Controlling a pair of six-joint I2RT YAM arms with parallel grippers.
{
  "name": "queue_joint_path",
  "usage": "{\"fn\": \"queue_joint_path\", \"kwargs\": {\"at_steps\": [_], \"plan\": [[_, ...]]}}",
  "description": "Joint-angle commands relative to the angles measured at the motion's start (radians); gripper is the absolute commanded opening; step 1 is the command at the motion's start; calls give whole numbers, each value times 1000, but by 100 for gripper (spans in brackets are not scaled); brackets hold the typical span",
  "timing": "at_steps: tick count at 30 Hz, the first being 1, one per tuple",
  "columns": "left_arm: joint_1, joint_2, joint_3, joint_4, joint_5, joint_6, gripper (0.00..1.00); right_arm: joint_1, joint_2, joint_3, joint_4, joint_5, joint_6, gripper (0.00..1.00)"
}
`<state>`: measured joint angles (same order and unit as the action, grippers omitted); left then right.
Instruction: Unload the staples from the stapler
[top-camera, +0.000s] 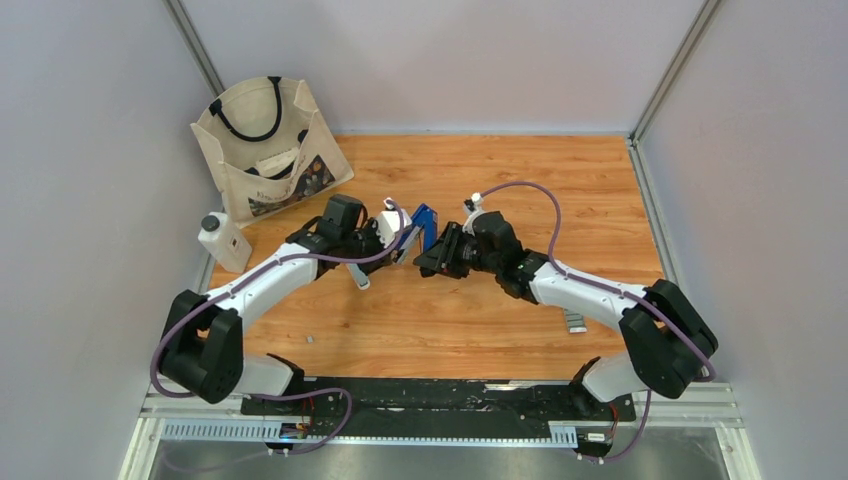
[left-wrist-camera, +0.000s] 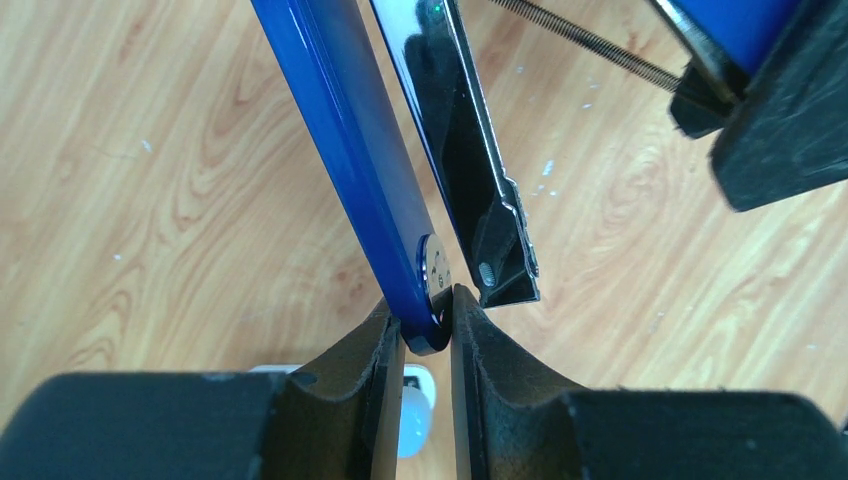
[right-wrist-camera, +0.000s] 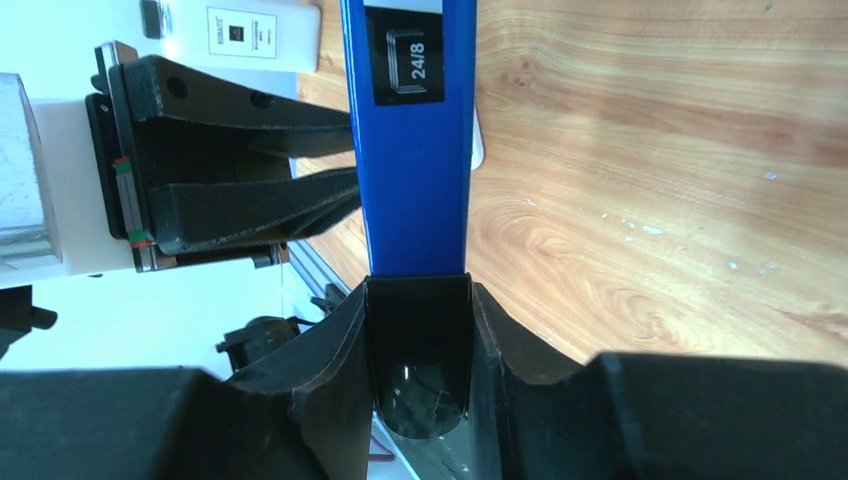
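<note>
My right gripper will next lower the stapler (top-camera: 424, 224) onto the clear bare wood below it, between both grippers, and release the blue top.
The blue stapler (top-camera: 424, 224) hangs open above the table between both grippers. My left gripper (left-wrist-camera: 428, 328) is shut on the tip of its blue base arm (left-wrist-camera: 345, 130), at the round metal anvil. The black magazine (left-wrist-camera: 462, 140) is swung away from the base, and a thin spring (left-wrist-camera: 590, 45) shows. My right gripper (right-wrist-camera: 418, 300) is shut on the black end of the stapler's blue top (right-wrist-camera: 415, 150), marked 24/8. Small silvery-grey staple strips (top-camera: 575, 321) lie on the table by the right arm. No staples show in the wrist views.
A cloth tote bag (top-camera: 270, 150) stands at the back left, with a white bottle (top-camera: 222, 240) in front of it. A tiny grey bit (top-camera: 310, 340) lies on the wood near the left arm. Grey walls close in the table on three sides.
</note>
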<state>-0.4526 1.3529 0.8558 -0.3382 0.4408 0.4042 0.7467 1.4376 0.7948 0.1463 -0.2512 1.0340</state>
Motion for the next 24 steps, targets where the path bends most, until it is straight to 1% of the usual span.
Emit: {"fn": "queue_joint_path", "kwargs": {"at_steps": [1, 5, 9, 12, 15, 18, 24], "plan": [[-44, 23, 6, 91, -109, 150, 24, -52, 10, -22, 21, -100, -141, 0], [-83, 37, 0, 125, -191, 208, 22, -115, 27, -51, 47, -201, -192, 0], [-141, 46, -17, 160, -293, 297, 20, -129, 38, -48, 9, -241, -265, 0], [-187, 55, -55, 223, -397, 392, 19, -129, 53, -51, -5, -260, -295, 0], [-210, 72, -92, 283, -474, 476, 18, -129, 57, -54, -28, -255, -319, 0], [-210, 81, -132, 338, -504, 528, 17, -132, 49, -55, -56, -243, -342, 0], [-216, 103, -221, 528, -557, 654, 14, -138, 15, -55, -119, -232, -390, 0]]}}
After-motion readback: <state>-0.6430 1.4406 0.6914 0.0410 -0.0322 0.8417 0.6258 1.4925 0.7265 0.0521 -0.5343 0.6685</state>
